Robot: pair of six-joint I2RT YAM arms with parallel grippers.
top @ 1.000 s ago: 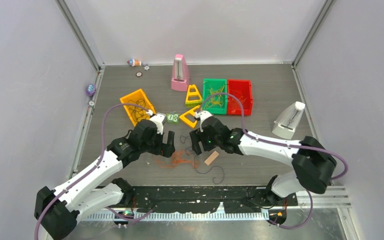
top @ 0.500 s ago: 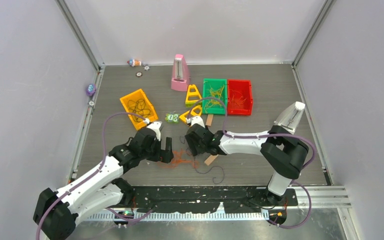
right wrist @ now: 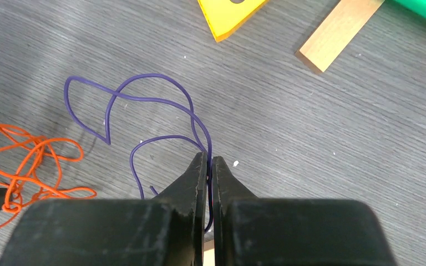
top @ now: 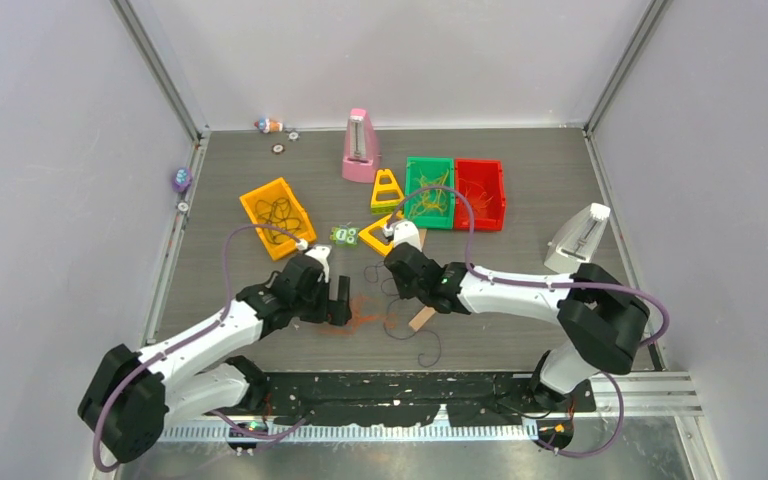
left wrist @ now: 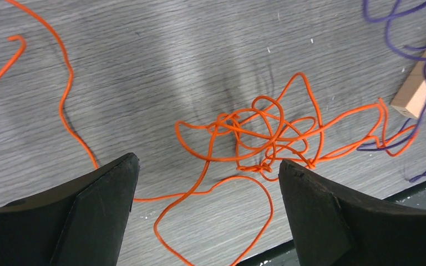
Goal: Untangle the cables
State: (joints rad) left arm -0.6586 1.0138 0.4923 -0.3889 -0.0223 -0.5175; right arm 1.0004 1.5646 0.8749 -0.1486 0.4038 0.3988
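The robot's right gripper will next lift the purple cable over the orange bin and let it go, since the bin stands outward, to the gripper's left in the top view.
A knotted tangle of orange cable [left wrist: 255, 133] lies on the grey table, just ahead of my left gripper [left wrist: 208, 160]. That gripper is open, its fingers wide apart above one orange loop and touching nothing. From above, the orange tangle [top: 360, 312] sits between the two grippers, with the left gripper [top: 338, 300] at its left edge. My right gripper [right wrist: 209, 158] is shut on a dark purple cable [right wrist: 144, 97], which loops away from the tips over the table. In the overhead view the right gripper [top: 400, 285] is right of the tangle, and more purple cable [top: 430, 352] trails toward the near edge.
A wooden block [top: 422, 318] lies by the right gripper. Behind stand an orange bin [top: 277, 215] with dark cords, a green bin [top: 429, 192], a red bin [top: 480, 193], two yellow triangles [top: 387, 190], a pink metronome [top: 361, 147] and a white metronome [top: 580, 240].
The right gripper has closed from open onto the purple cable. The left gripper has moved down toward the orange tangle and stayed open.
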